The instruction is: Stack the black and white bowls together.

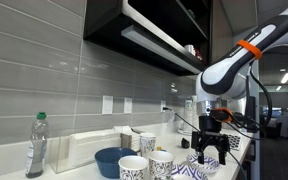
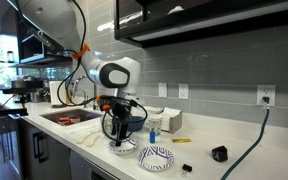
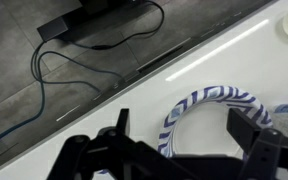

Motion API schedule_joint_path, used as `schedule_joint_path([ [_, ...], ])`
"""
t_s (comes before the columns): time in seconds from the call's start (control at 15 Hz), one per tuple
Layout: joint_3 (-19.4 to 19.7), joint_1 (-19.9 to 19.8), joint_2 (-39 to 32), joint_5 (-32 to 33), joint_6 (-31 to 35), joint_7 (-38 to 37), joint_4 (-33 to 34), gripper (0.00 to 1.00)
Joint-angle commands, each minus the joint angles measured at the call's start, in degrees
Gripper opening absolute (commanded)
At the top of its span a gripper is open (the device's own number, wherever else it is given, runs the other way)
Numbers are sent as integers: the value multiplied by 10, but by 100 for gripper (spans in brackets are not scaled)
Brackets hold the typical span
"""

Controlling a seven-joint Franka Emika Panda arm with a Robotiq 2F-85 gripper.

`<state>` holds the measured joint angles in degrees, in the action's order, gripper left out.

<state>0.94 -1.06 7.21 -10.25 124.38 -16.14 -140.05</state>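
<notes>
I should lower my open gripper onto the patterned rim of the near bowl (image 2: 134, 149) (image 3: 168, 134). The bowl is below my gripper, and that rim is still lower than my open fingers.
Two blue and white bowls sit on the white counter. In an exterior view one bowl (image 2: 122, 148) lies right under my gripper (image 2: 121, 136) and the other bowl (image 2: 155, 156) sits beside it, apart. In the wrist view the patterned rim of the near bowl (image 3: 199, 98) shows between my open fingers (image 3: 184, 130); I hold nothing. In an exterior view my gripper (image 1: 210, 157) hangs just above a patterned bowl (image 1: 194, 171) at the counter's front.
Three patterned white cups (image 1: 134, 167) (image 1: 162, 164), a blue bowl (image 1: 111, 160) and a plastic bottle (image 1: 36, 146) stand on the counter. A sink (image 2: 69, 117), a white box (image 2: 169, 122) and a small black object (image 2: 219, 153) also show. Cables (image 3: 84, 50) run along the wall.
</notes>
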Motion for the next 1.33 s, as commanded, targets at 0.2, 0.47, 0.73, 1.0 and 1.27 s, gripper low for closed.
schedule_joint_path([
  [0.2,10,-6,-22,-72,135,0,-45,100],
  [0.47,9,-4,-39,-87,176,-10,-48,100],
  [0.73,8,-3,-56,-77,189,-25,-45,98],
  [1.0,9,-4,-63,-71,193,-37,-45,62],
  [1.27,9,-4,-65,-68,191,-44,-44,32],
])
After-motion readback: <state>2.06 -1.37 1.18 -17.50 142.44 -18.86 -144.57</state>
